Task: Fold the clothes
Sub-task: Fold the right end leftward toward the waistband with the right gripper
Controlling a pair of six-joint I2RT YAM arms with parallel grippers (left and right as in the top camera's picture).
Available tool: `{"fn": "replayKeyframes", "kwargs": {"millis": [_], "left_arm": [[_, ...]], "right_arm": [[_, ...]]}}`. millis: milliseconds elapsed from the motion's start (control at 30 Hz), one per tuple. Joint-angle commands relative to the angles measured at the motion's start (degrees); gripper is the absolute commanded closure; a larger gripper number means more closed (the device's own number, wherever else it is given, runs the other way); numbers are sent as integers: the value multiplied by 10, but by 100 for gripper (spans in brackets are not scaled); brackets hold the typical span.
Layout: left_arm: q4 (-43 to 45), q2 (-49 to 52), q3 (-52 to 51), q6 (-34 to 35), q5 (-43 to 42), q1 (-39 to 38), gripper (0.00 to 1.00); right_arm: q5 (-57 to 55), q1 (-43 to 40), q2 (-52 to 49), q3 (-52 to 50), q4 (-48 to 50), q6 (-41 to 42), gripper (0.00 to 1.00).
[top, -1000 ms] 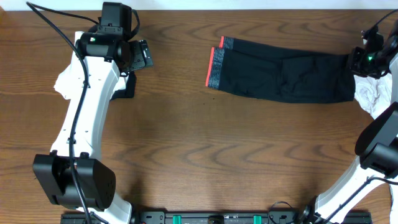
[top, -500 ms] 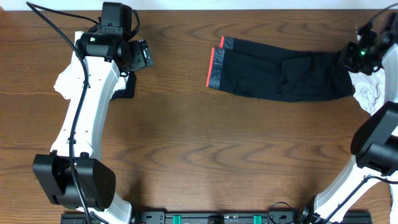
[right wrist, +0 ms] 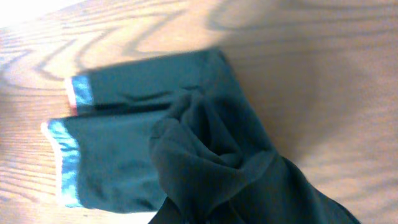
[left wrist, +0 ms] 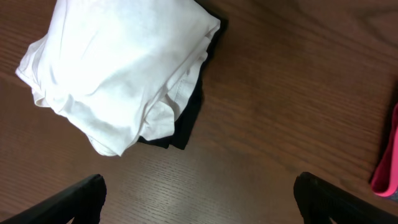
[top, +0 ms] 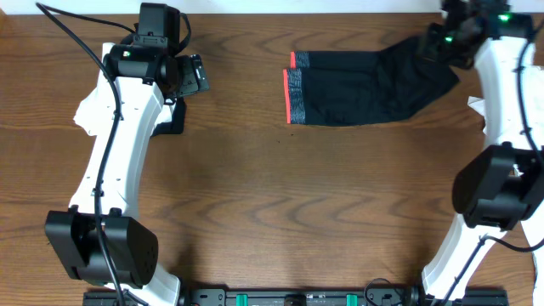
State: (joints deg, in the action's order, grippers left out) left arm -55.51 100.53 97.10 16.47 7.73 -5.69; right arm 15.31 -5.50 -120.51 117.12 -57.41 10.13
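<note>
The garment still lies stretched out. So the lifted end goes left in the overhead view toward the red cuffs next, and my right gripper releases it.
A black garment with red and grey cuffs lies at the back middle of the table. My right gripper is shut on its right end and holds that end lifted toward the cuffs. In the right wrist view the black cloth bunches up and hides the fingers. My left gripper is open and empty above bare wood, near a folded white garment that lies on a black one.
The folded pile sits at the left edge under my left arm. A white cloth shows at the right edge. A pink cuff edge shows at the right of the left wrist view.
My right gripper has moved left and back with the garment's right end, so the black garment now lies shorter and partly doubled over. The left arm has not moved.
</note>
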Motion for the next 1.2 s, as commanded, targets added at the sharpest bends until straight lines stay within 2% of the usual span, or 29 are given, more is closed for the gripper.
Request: {"fn": "replayKeyframes", "kwargs": {"millis": [0, 300, 633, 1000, 1100, 1167], "left_arm": [[-2, 1, 2, -1, 5, 2, 2], [-2, 1, 2, -1, 5, 2, 2], [-2, 1, 2, -1, 5, 2, 2], [-2, 1, 2, -1, 5, 2, 2], [-2, 1, 2, -1, 5, 2, 2], [-2, 1, 2, -1, 5, 2, 2]], "right_arm": [[-10, 44, 1, 10, 20, 50, 99], [-60, 150, -22, 10, 83, 92, 99], [-61, 250, -96, 10, 119, 103, 99], [-61, 334, -174, 10, 168, 132, 95], [-61, 346, -176, 10, 178, 132, 85], [-51, 350, -176, 10, 186, 132, 58]]}}
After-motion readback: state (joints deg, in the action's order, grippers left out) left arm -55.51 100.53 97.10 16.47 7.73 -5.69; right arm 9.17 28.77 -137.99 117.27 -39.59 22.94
